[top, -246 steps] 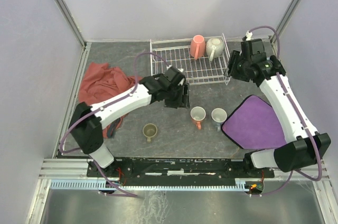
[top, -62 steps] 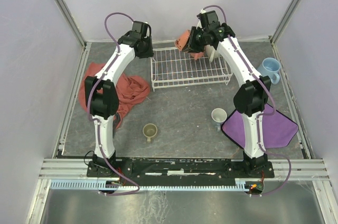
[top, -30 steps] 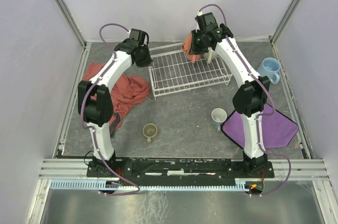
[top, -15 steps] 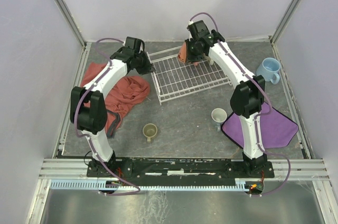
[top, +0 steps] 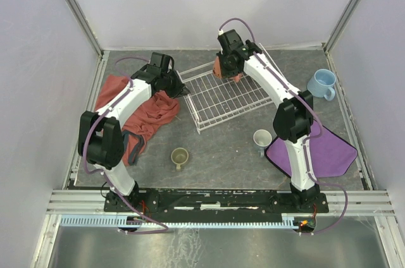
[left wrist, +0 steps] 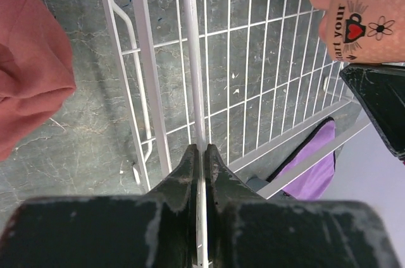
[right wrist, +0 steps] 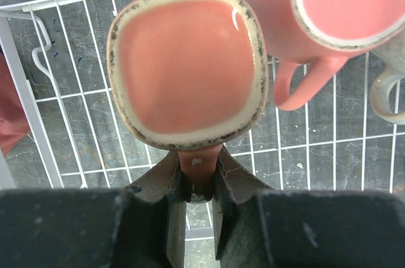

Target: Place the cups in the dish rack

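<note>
My right gripper goes down next and sets the white-and-orange cup onto the bare wires beside the salmon cup, since it still hangs above them.
The white wire dish rack lies skewed on the table. My left gripper is shut on a wire of its left rim, the jaws pinched on that wire. My right gripper hangs over the rack's back part, shut on the handle of a white-and-orange cup, jaws clamped on the handle. A salmon cup and a cream cup stand in the rack beside it. On the table are a light blue cup, a grey-blue cup and an olive cup.
A red cloth lies left of the rack, right under my left arm. A purple cloth lies at the near right, touching the grey-blue cup. Walls with metal posts close in the table on three sides.
The rack has swung round, its left end drawn toward the near side by my left gripper. My right gripper has picked up the white-and-orange cup from the table and brought it over the rack.
</note>
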`<state>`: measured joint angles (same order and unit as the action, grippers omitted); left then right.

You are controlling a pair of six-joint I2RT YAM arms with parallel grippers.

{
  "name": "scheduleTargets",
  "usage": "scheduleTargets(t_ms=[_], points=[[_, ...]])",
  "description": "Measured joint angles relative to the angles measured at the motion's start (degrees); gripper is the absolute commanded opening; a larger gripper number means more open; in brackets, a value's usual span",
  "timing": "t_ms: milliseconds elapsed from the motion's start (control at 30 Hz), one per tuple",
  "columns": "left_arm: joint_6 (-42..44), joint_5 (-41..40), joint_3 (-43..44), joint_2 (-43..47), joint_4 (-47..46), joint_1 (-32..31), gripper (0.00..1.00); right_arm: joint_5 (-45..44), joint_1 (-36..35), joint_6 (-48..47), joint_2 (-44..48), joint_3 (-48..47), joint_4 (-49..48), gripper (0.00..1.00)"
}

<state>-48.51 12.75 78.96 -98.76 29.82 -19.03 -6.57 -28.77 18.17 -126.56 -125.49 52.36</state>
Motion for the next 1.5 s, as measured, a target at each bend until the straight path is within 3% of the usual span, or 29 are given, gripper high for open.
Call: scheduleTargets(t_ms=[133, 233, 433, 533, 700, 1100, 1500], points=[[-0.11, 0.35, -0.07, 0.04, 0.07, -0.13, 0.35, -1.42, -0.90, -0.28, 0.00, 1.92, -1.53, 0.01], [-0.07, 1.73, -0.07, 0.04, 0.68, -0.79, 0.47, -2.36, -1.40, -0.48, 0.00, 3.54, -2.14, 0.01], [0.04, 2.82, 0.09, 0.04, 1.33, -1.75, 0.51, -4.55, -2.01, -0.72, 0.00, 5.07, -3.10, 0.01], [0.28, 2.80, 0.50, 0.04, 1.40, -1.70, 0.60, -6.21, -2.27, -0.72, 0.00, 6.32, -4.85, 0.01], [1.73, 2.43, 0.79, 1.73, 1.90, -1.27, 1.00, -8.79, -2.89, -0.63, -0.04, 8.17, -6.58, 0.01], [2.99, 2.19, -3.41, 13.66, -2.36, 2.32, 1.00, -10.69, -3.39, 0.39, -4.50, 8.31, -10.23, 0.01], [3.41, 3.96, -4.57, 14.49, -4.79, 4.22, 0.99, -11.72, -3.39, 1.05, -7.37, 4.90, -11.96, 0.03]])
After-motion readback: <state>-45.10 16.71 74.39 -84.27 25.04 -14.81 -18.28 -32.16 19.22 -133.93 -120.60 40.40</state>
